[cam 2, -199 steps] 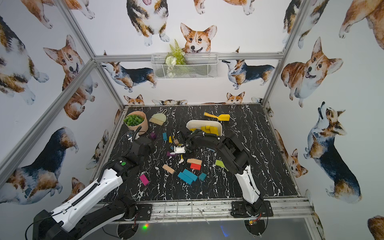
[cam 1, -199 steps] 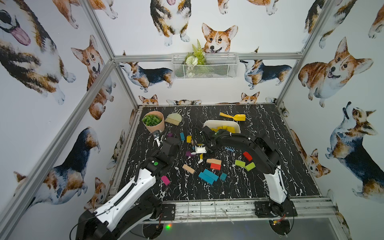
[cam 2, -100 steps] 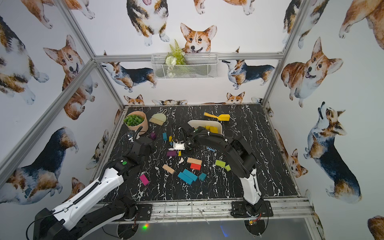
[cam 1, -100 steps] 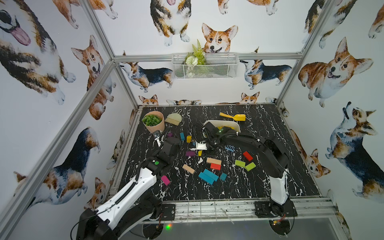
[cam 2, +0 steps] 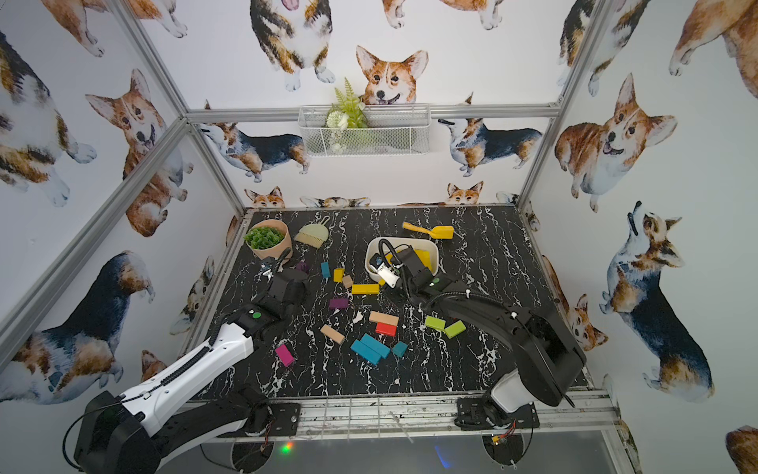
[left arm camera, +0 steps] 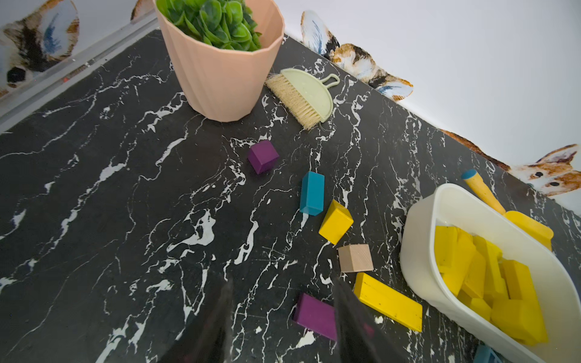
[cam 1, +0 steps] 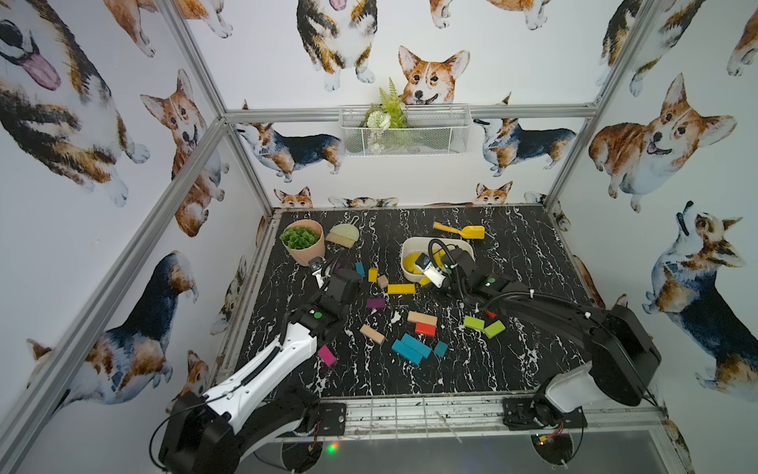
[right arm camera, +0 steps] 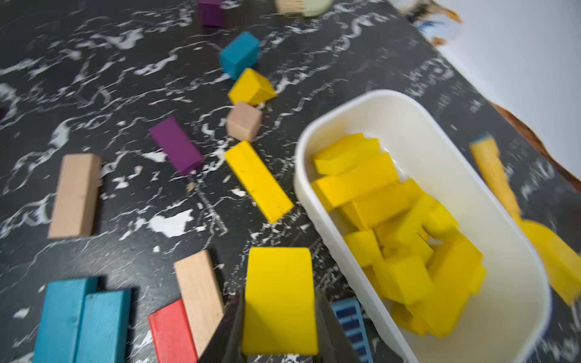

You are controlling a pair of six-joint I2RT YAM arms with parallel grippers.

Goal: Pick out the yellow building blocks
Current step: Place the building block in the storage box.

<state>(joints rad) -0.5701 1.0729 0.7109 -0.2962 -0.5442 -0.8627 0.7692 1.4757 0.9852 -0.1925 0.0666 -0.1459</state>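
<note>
The flat yellow block in my right gripper still hangs outside the bin. It goes outward over the bin's near side next, above the piled yellow blocks, for release.
My right gripper is shut on a flat yellow building block and holds it above the table, beside the near wall of the white bin. In a top view that block shows at the bin's front edge. Several yellow building blocks lie piled in the bin. Two lie on the table left of it: a long bar and a short block. My left gripper is open, well above the table, with a purple block beside one finger.
A pink pot with a green plant, a hand brush and a yellow toy shovel stand at the back. Teal, red, green, tan and magenta blocks are scattered across the front.
The right gripper has closed on the yellow block and carried it from the middle of the table back and right, to the bin's edge. The left arm has barely moved.
</note>
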